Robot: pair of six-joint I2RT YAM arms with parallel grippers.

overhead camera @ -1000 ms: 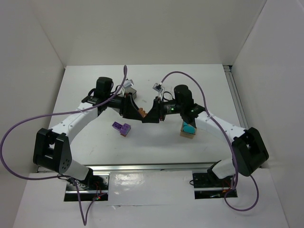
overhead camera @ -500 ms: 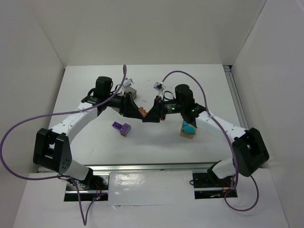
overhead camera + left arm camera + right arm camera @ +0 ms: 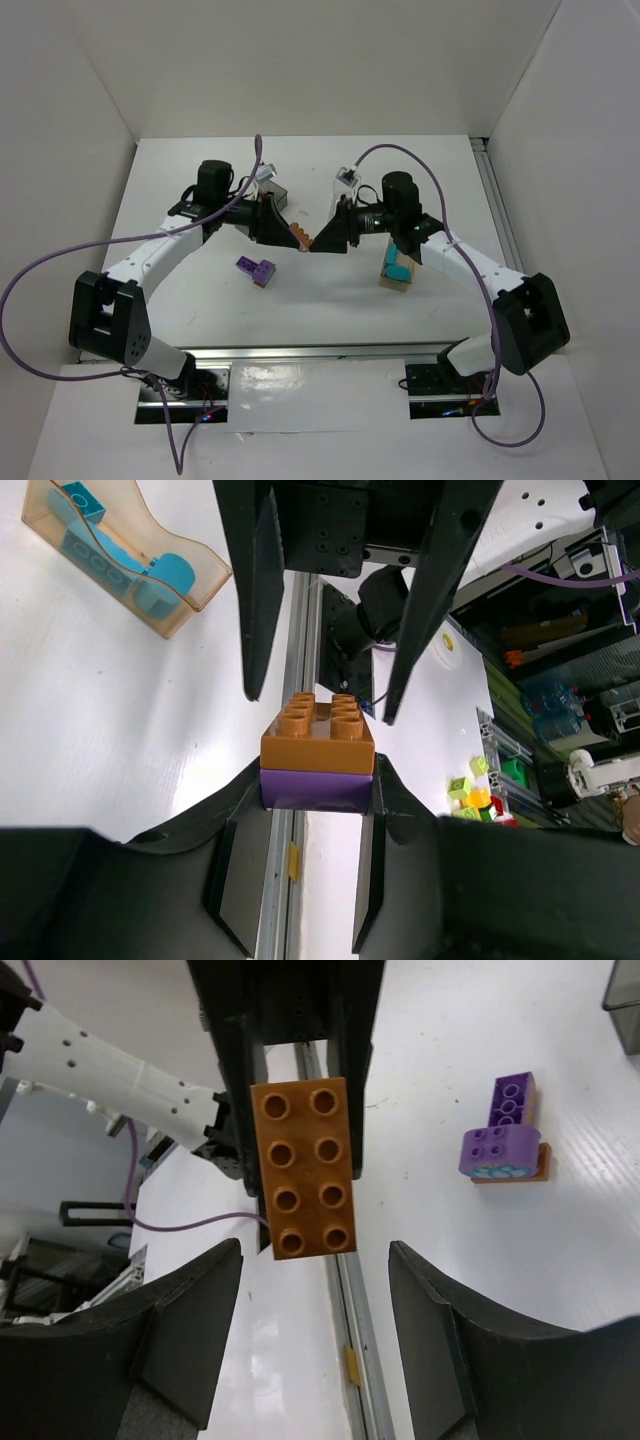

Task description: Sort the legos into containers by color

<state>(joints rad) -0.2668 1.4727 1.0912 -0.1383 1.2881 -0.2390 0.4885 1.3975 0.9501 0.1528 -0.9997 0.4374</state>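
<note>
The left gripper should move over the dark grey container next and tip down to release, since the container is below it and to its left in the top view.
An orange-brown lego point(image 3: 318, 730) stacked on a purple lego point(image 3: 316, 788) hangs above the table, with my left gripper point(image 3: 318, 798) shut on the purple one. In the right wrist view the orange-brown lego point(image 3: 303, 1165) shows its studded top. My right gripper point(image 3: 315, 1280) stands open just short of it, touching nothing. From above, the left gripper point(image 3: 287, 231) and right gripper point(image 3: 322, 241) face each other at mid-table. A purple lego cluster point(image 3: 256, 270) lies on the table. The tan container point(image 3: 397, 270) holds teal legos.
A dark grey container point(image 3: 281, 198) stands behind the left gripper. Metal rails run along the table's near edge point(image 3: 320, 350) and right side point(image 3: 495, 200). Loose green, yellow and red bricks point(image 3: 480, 785) lie off the table.
The left gripper has closed on the stacked legos. The right gripper has let go, opened and drawn back slightly to the right.
</note>
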